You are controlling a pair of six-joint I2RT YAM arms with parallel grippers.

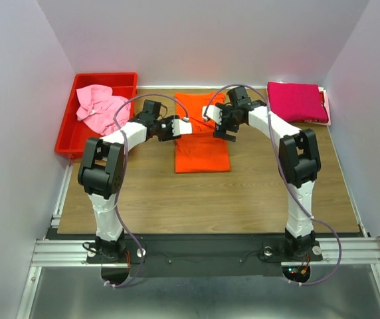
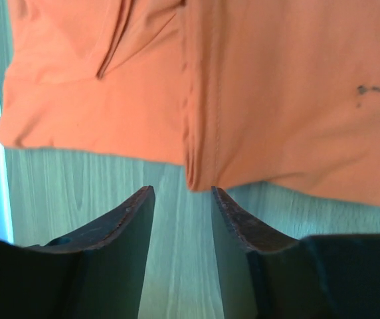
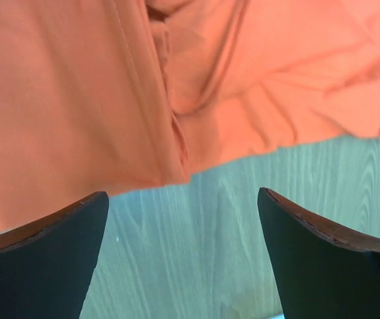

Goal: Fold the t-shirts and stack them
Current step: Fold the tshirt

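The orange t-shirt's near end lies spread flat, so I will move my open right gripper back along the t-shirt's side edge, onto the t-shirt's near corner (image 1: 228, 169), and close it.
The orange t-shirt (image 1: 201, 136) lies flat as a long folded strip in the middle of the table. My left gripper (image 1: 185, 126) is open and empty at its left edge; in the left wrist view the shirt's hem (image 2: 196, 119) lies just ahead of the fingertips (image 2: 182, 190). My right gripper (image 1: 223, 127) is open wide and empty at the shirt's right edge, with the cloth (image 3: 110, 100) just beyond its fingers. The magenta t-shirt (image 1: 297, 101) lies folded at the back right. The light pink t-shirt (image 1: 98, 109) is crumpled in the red bin.
The red plastic bin (image 1: 70, 139) stands at the back left, partly off the wooden table (image 1: 210, 199). White walls close the back and both sides.
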